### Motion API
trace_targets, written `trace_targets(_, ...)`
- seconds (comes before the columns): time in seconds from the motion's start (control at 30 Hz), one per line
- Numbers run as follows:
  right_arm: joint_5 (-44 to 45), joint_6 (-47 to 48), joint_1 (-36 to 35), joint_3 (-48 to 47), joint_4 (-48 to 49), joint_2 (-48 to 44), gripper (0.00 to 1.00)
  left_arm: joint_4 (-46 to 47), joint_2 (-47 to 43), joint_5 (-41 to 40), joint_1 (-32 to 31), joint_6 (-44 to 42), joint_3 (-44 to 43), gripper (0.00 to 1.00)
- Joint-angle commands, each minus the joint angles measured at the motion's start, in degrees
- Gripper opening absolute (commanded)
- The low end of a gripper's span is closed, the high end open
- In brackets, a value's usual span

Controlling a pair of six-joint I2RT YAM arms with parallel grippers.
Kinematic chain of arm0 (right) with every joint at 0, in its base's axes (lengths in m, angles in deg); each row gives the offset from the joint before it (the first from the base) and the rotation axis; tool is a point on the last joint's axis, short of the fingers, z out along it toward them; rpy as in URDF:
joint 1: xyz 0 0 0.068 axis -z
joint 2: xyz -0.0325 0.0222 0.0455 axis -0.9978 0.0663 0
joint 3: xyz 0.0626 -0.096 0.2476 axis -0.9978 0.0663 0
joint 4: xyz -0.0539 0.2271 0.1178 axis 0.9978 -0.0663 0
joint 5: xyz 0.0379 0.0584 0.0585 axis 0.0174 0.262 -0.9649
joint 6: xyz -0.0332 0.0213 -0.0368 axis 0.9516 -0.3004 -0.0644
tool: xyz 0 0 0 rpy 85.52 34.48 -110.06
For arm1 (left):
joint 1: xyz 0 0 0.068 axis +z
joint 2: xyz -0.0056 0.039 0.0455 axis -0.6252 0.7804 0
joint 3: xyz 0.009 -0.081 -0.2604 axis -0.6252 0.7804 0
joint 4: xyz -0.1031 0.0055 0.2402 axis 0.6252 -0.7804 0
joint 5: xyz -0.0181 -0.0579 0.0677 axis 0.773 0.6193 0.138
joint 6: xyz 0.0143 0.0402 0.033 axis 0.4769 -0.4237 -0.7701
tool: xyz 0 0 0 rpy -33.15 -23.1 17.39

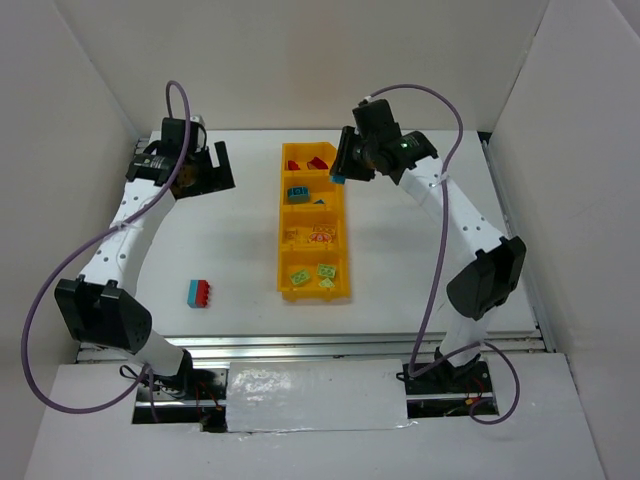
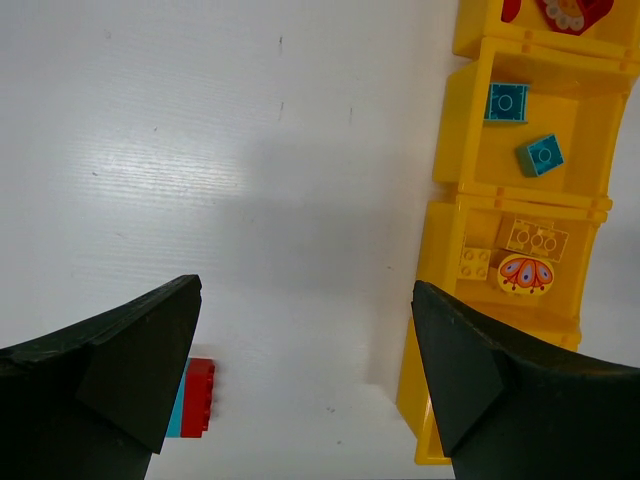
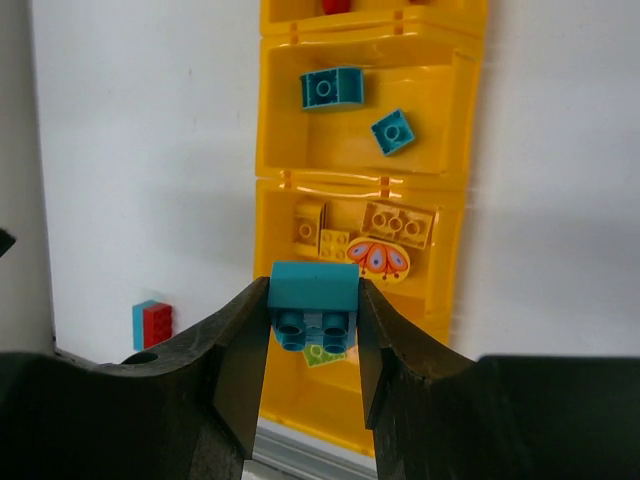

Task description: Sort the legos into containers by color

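Observation:
I need to move my right gripper outward from high above the bin next, slightly to the left in the top view, and down over the teal legos, since they already lie in that section of the bin.
The containers are one long yellow bin [image 1: 283, 222] of several compartments. From far to near they hold red legos [image 1: 308, 160], teal legos [image 3: 332, 88], yellow legos [image 3: 398, 224] and green legos [image 1: 313, 273]. My right gripper [image 3: 313, 310] is shut on a teal lego [image 3: 313, 292], studs up, and hangs over the bin's right rim by the teal compartment [image 1: 340, 178]. A red and a teal lego stuck together [image 1: 200, 293] lie on the table left of the bin. My left gripper [image 2: 305, 340] is open and empty, high over the table's far left [image 1: 205, 170].
White walls close in the table on the left, back and right. A yellow oval piece with an orange butterfly print [image 3: 378, 259] lies among the yellow legos. A metal rail [image 1: 300, 345] runs along the near table edge.

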Motion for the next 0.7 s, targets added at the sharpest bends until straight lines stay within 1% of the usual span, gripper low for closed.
trace_targets(0.0, -0.91, 1.03, 1.02, -1.67, 6.2, 2.65, 0.0, 0.54, -0.38, -2.08, 0.28, 1.15, -1.07, 1.0)
trace_targets(0.07, -0.2, 1.29, 1.11, -0.71, 8.05, 4.23, 0.0, 0.54, -0.47, -2.26, 0.28, 1.76, -0.45, 1.0)
trace_targets(0.1, -0.46, 1.55, 1.02, 0.08, 11.36, 4.67, 0.0, 1.32, -0.64, -2.18, 0.28, 1.94, -0.01, 1.0)
trace_targets(0.17, -0.2, 1.47, 1.11, 0.71, 14.37, 6.78, 0.0, 1.94, -0.56, -1.74, 0.28, 2.11, 0.87, 0.99)
trace_targets(0.33, 4.8, -0.46, 1.55, -4.91, 17.02, 16.61, 0.0, -0.25, 1.72, -1.65, 0.28, 1.76, -0.89, 1.0)
trace_targets(0.37, 4.81, -0.73, 1.72, -6.22, 16.76, 18.28, 0.0, -0.6, 2.25, -1.82, 0.28, 1.5, -1.06, 1.0)
trace_targets(0.4, 4.37, -1.68, 2.16, -9.46, 16.24, 21.95, 0.0, -1.13, 2.34, -2.08, 0.28, 1.41, -0.98, 1.0)
trace_targets(0.47, 3.23, -2.39, 3.04, -11.59, 15.79, 24.79, 0.01, -1.48, 2.52, -3.23, 0.28, 1.32, -0.71, 0.99)
trace_targets(0.53, 0.77, -2.31, 3.31, -12.56, 16.58, 27.26, 0.07, -1.83, 2.34, -3.75, 0.36, 1.41, 0.16, 0.99)
trace_targets(0.57, 0.42, -2.14, 3.31, -12.91, 16.76, 27.79, 0.13, -2.01, 2.34, -3.76, 0.54, 1.67, 0.43, 1.0)
trace_targets(0.6, 0.41, -2.22, 3.39, -13.44, 16.76, 28.66, 0.18, -2.18, 2.52, -3.84, 0.63, 1.85, 0.95, 0.99)
trace_targets(0.63, -0.54, -2.22, 3.57, -13.44, 16.85, 28.93, 0.25, -2.79, 2.52, -4.19, 0.71, 2.02, 1.13, 1.0)
trace_targets(0.67, -1.16, -2.13, 3.66, -13.36, 16.93, 29.11, 0.42, -3.24, 2.61, -5.07, 0.8, 2.46, 1.39, 0.99)
